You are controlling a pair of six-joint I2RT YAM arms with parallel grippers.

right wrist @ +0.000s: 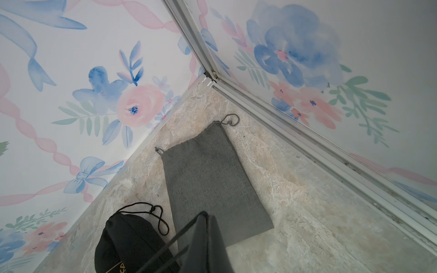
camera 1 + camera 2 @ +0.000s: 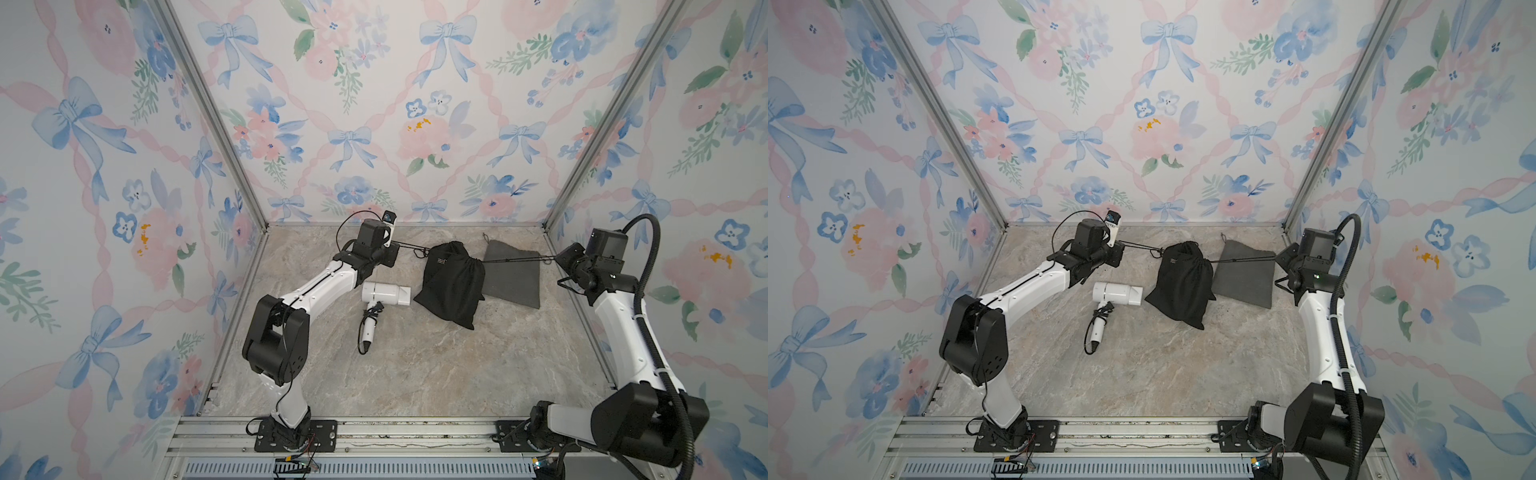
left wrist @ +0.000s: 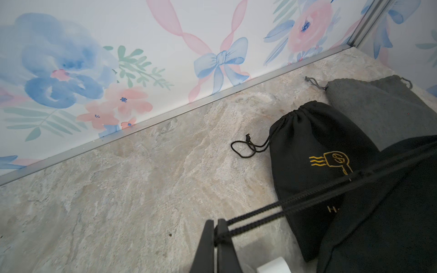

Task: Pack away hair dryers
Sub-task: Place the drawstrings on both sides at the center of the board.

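Next, my left gripper eases toward the bulging black pouch (image 2: 453, 286) (image 3: 390, 208) and releases the drawstring, as the pouch lies across from it at the taut cord's other end.
In both top views a white hair dryer (image 2: 386, 294) (image 2: 1119, 293) lies on the marble table, with its handle and dark cord pointing toward the front. My left gripper (image 2: 395, 246) (image 3: 215, 222) is just behind it, shut on a black drawstring (image 3: 307, 193). The cord runs taut to a bulging black pouch (image 2: 453, 286) (image 3: 390, 208). My right gripper (image 2: 559, 258) (image 1: 208, 214) is shut on that pouch's other drawstring (image 2: 519, 259), also pulled tight. What is inside the pouch is hidden.
A second black pouch with a gold dryer logo (image 3: 307, 146) (image 1: 127, 238) lies closed, partly under the held one. A flat grey pouch (image 2: 513, 274) (image 1: 212, 179) lies behind, near the back right corner. Flowered walls close in the back and both sides.
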